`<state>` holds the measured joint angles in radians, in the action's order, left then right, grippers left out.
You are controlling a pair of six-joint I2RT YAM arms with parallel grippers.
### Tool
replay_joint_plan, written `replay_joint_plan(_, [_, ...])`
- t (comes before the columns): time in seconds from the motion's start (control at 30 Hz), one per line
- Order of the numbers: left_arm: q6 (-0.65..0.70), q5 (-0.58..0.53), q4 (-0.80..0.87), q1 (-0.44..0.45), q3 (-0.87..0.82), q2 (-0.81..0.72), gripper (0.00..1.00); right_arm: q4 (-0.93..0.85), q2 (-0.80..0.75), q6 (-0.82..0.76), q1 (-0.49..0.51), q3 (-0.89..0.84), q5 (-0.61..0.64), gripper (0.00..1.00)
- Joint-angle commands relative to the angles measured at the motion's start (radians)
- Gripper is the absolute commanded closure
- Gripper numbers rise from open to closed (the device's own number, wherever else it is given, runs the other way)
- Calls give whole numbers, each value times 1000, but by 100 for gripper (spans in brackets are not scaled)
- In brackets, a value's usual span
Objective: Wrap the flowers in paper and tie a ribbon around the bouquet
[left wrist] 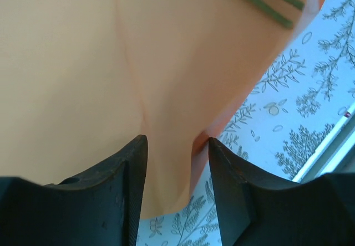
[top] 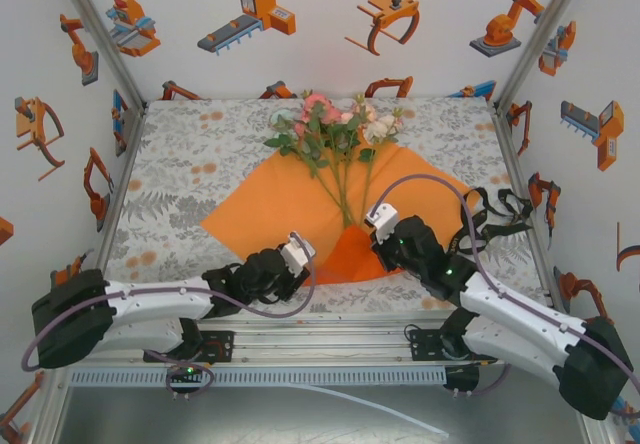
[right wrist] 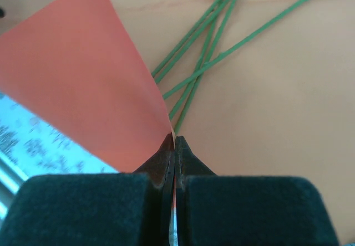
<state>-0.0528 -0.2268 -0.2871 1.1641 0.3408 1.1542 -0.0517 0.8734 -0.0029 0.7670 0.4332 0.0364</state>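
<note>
The flap reaches only the stem ends, so the robot's right gripper will carry the flap's edge outward, farther over the lower green stems, and let go of it there.
The orange paper [top: 265, 204] lies spread on the tablecloth. The flowers [top: 335, 124] rest on it with blooms at the far side and green stems [right wrist: 205, 63] running toward me. The near corner of the sheet is folded up into a darker flap [top: 350, 256]. My right gripper [right wrist: 175, 141] is shut on that flap's edge [right wrist: 83, 80], just beside the stem ends. My left gripper [left wrist: 175, 146] is open, its fingers [left wrist: 125, 190] standing on either side of a near corner of the paper [left wrist: 111, 63] without pinching it. The black ribbon [top: 500, 212] lies in loose loops at the right.
The leaf-patterned tablecloth [top: 180, 174] covers the table. White printed walls and metal frame posts [top: 110, 34] enclose the back and sides. The metal rail [top: 320, 339] carrying both arm bases runs along the near edge.
</note>
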Motion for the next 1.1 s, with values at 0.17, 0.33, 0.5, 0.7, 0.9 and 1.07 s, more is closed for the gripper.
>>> replay_joint_plan(0.17, [-19,58,-133,-9,54,96,45,220,166,21,-71,-14,69,100])
replay_joint_plan(0.33, [-26,92,-144,-26,88,125,29,210,246,100,-109,14,179,100])
replay_joint_plan(0.5, [-50,97,-159,-63,140,208,29,262,299,134,-154,21,128,100])
replay_joint_plan(0.7, [-83,99,-187,-110,178,294,47,283,360,152,-162,74,67,100])
replay_joint_plan(0.9, [-102,110,-174,-135,199,331,56,182,500,173,-197,154,194,100])
replay_joint_plan(1.07, [-107,70,-108,-136,212,267,47,163,558,190,-205,195,183,72])
